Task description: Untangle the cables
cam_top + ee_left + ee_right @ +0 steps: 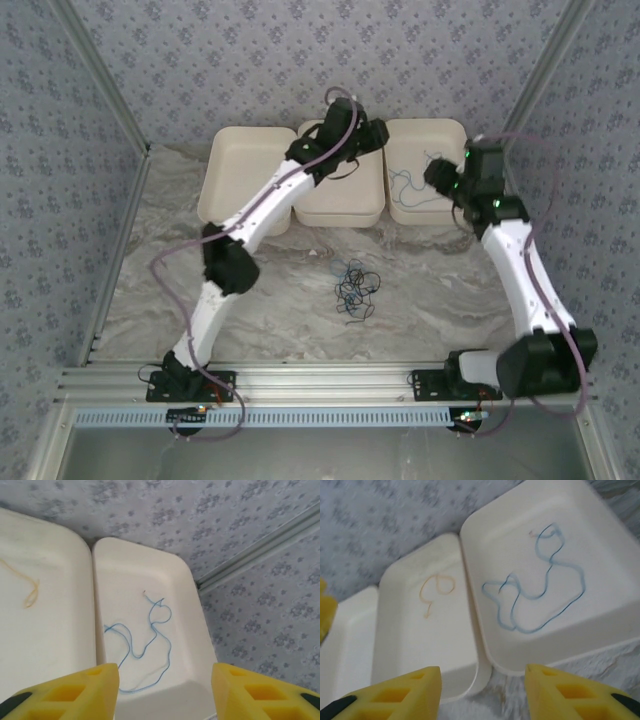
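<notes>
I will next move my right gripper back and down onto the black cable's loop jutting from the tangle's side [373,281], as the tangle is below it and back toward the base.
A tangle of thin blue and black cables [355,287] lies on the marble table in front of the trays. One blue cable [145,645] [535,600] lies loose in the right white tray [440,135]. A short orange cable [437,587] [30,587] lies in the middle tray [345,205]. My left gripper [165,690] hangs open over the middle tray's far right side [372,135], nothing between its yellow fingers. My right gripper [482,690] is open and empty too, above the right side of the right tray.
A third white tray [245,180] stands at the back left, with nothing visible in it. Patterned walls and metal frame rails close the table on three sides. The left arm stretches diagonally over the left and middle trays.
</notes>
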